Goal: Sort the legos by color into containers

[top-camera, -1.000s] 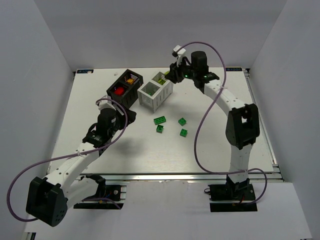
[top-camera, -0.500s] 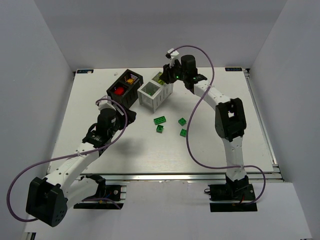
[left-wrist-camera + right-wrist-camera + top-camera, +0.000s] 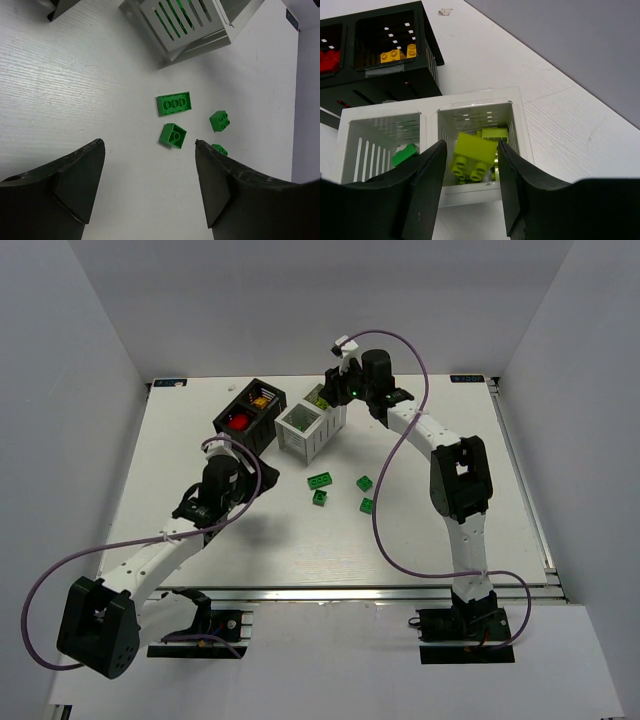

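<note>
My left gripper will next cross to its right in the top view, turn to the angle of the square lego beside the long one below, and go down.
My right gripper [image 3: 470, 146] hangs open over the white container [image 3: 470, 100]. A yellow-green lego [image 3: 474, 155] is loose between its fingers, blurred, above the right compartment, where more yellow-green legos lie. A green lego [image 3: 403, 154] lies in the left compartment. The black container [image 3: 250, 415] holds orange-yellow legos [image 3: 397, 54] and red legos [image 3: 330, 59]. Several green legos [image 3: 174, 103] [image 3: 173, 135] [image 3: 220, 120] lie on the table. My left gripper [image 3: 148, 145] is open and empty just short of them.
White walls enclose the table on the left, back and right. The white container [image 3: 190, 25] stands close beyond the loose green legos [image 3: 320, 479]. The purple cables loop beside both arms.
My right gripper moved left over the white container and widened, letting go of the yellow-green lego. My left gripper shifted slightly toward the green legos and opened a little more.
</note>
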Tool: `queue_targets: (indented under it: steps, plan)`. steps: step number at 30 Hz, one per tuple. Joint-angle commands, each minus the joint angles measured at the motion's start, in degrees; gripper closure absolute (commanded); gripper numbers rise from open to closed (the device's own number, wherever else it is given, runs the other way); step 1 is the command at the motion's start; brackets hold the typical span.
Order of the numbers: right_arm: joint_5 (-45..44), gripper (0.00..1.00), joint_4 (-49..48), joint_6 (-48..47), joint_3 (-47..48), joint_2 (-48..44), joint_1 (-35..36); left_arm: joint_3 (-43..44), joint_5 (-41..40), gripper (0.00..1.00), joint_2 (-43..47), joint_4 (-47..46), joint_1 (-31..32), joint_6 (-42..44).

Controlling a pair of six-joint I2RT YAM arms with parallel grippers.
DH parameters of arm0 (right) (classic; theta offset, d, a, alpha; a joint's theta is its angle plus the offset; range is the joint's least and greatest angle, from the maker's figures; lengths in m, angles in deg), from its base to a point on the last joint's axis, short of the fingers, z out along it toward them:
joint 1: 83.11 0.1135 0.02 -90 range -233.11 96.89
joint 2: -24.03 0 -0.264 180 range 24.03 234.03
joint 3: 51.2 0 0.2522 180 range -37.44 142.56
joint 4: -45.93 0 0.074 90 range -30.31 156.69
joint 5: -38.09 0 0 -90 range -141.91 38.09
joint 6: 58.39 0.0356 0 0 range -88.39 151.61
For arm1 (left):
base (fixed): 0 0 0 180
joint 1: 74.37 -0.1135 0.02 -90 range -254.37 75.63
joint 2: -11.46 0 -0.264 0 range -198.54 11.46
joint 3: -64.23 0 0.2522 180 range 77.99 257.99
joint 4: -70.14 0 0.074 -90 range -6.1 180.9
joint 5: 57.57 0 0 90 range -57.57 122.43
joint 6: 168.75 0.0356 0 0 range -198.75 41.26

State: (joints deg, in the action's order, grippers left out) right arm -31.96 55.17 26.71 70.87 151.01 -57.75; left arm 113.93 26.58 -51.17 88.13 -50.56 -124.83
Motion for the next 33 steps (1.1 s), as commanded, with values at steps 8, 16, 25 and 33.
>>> queue_targets:
  steps: [8, 16, 25, 33]
  plan:
    - [-0.17, 0.4, -2.69, -0.1, 1.82, -1.29, -0.05, 1.58, 4.44, 0.13, -3.63, -1.86, -0.08, -0.67]
    - [14.92, 0.11, -2.51, -11.43, -8.43, -13.93, -1.8, 7.9, 2.86, 0.14, -10.47, 0.69, 6.32, 3.89]
    - [34.99, 0.7, 19.09, -22.34, -17.68, -27.65, -7.34, 16.96, -3.9, 0.18, -20.77, 7.28, 14.15, 9.96]
    - [32.97, 0.72, 18.84, -22.08, -37.1, -41.71, -12.44, 24.95, -7.07, 0.27, -30.79, 11.24, 17.14, 14.35]
